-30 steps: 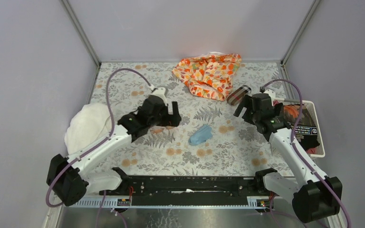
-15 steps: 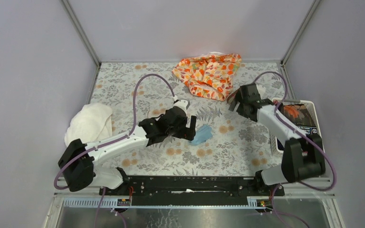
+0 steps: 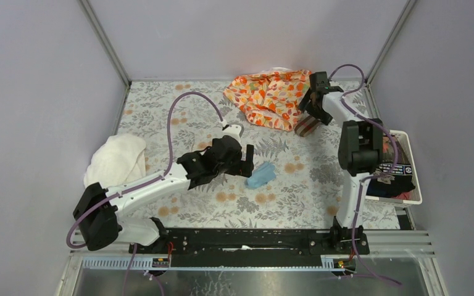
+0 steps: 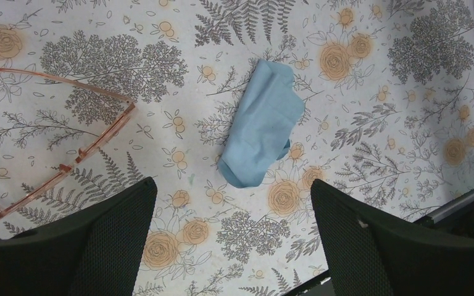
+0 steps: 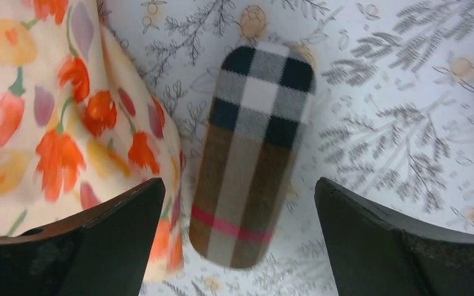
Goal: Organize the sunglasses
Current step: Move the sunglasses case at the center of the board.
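Note:
My right gripper has its open fingers on both sides of the case's end already, so next it should move down onto the case's pink-striped brown end (image 3: 307, 126) (image 5: 232, 228) and close.
The sunglasses (image 4: 102, 132), a thin orange-pink frame with slim arms, lie on the floral tabletop at the left of the left wrist view. In the top view the left arm hides them. My left gripper (image 4: 231, 206) (image 3: 249, 163) hangs open above the table, just short of a small blue cloth (image 4: 262, 123) (image 3: 261, 176) and right of the sunglasses. At the back right, my right gripper (image 5: 239, 197) (image 3: 308, 110) is open over the brown plaid case (image 5: 253, 142) (image 3: 307, 125), one finger on each side. Neither finger touches the case.
An orange floral cloth (image 3: 271, 95) (image 5: 43, 117) lies crumpled at the back, right against the case. A white towel (image 3: 116, 160) sits at the left edge. A white bin (image 3: 416, 176) with dark items stands at the right edge. Grey walls close in three sides.
My left gripper has moved right, off the sunglasses and up to the blue cloth. My right arm has swung to the back, bringing its gripper over the plaid case.

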Controlling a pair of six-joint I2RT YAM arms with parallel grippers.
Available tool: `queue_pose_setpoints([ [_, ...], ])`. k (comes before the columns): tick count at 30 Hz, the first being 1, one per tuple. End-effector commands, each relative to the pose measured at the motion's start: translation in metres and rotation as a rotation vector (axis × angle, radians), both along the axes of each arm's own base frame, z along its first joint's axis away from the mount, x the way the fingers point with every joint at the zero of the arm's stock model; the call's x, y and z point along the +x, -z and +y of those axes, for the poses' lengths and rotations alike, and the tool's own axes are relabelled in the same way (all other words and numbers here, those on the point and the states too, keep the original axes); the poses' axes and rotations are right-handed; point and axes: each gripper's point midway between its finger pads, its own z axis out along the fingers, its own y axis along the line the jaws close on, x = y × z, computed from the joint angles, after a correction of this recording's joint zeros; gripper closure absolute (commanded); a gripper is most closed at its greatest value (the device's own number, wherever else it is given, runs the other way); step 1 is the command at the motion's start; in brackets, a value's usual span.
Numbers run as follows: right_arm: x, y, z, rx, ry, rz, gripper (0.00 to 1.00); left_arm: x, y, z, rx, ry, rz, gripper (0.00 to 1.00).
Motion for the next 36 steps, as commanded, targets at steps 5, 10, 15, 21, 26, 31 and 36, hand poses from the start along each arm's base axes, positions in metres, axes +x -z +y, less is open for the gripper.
queue_pose_setpoints([
  [5, 0.004, 0.041, -0.001, -0.015, 0.031, 0.154, 0.01, 0.005, -0.018, 0.006, -0.011, -0.036, -0.049, 0.01],
  [10, -0.004, 0.048, 0.002, 0.01, 0.023, 0.157, 0.12, 0.005, -0.017, 0.008, -0.011, -0.039, -0.051, 0.01],
  [15, -0.022, 0.038, 0.009, 0.05, -0.024, 0.121, 0.28, 0.005, -0.015, 0.005, -0.005, -0.033, -0.043, 0.01],
  [21, -0.082, 0.048, 0.034, 0.166, -0.18, 0.117, 0.47, 0.008, -0.005, 0.003, -0.003, -0.062, -0.018, 0.01],
  [26, -0.15, 0.058, 0.072, 0.157, -0.382, 0.187, 0.48, 0.016, 0.009, 0.002, 0.037, -0.078, 0.04, 0.01],
  [31, -0.211, 0.067, 0.099, 0.088, -0.553, 0.287, 0.46, 0.031, 0.01, 0.01, 0.019, -0.126, 0.082, 0.01],
  [36, -0.221, 0.061, 0.096, -0.01, -0.562, 0.243, 0.33, 0.043, 0.021, 0.024, -0.022, -0.189, 0.162, 0.01],
])
